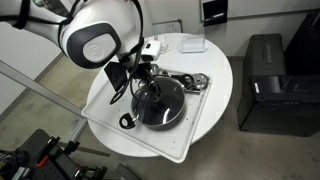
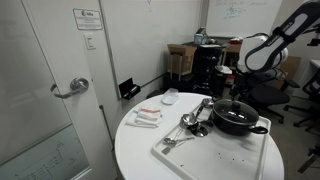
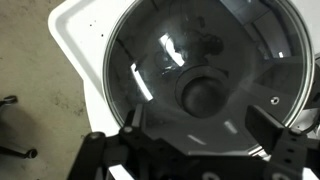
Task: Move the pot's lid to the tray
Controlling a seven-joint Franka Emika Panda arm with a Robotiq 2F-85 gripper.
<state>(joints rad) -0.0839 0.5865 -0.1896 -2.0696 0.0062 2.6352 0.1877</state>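
The dark knob (image 3: 205, 93) sits below and just beyond the line of my open fingers. My gripper lowers toward it next until they straddle it, then closes.
The black pot (image 1: 160, 108) (image 2: 238, 122) stands on the white tray (image 1: 185, 143) (image 2: 215, 152) in both exterior views. The clear glass lid (image 1: 158, 95) (image 2: 234, 107) (image 3: 160, 50) lies on the pot. Its dark knob (image 3: 203, 95) shows in the wrist view. My gripper (image 1: 141, 78) (image 2: 240, 92) (image 3: 197, 130) is open and empty, close above the lid. Its two fingers stand wide apart, with the knob just beyond the line between them. The fingers do not touch the glass.
Several silver utensils (image 1: 192, 82) (image 2: 194, 123) lie on the tray next to the pot. A small white dish (image 1: 192, 44) (image 2: 170, 97) and a stack of folded cloths (image 2: 148, 117) sit on the round white table (image 1: 225, 85). A black cabinet (image 1: 275, 85) stands beside the table.
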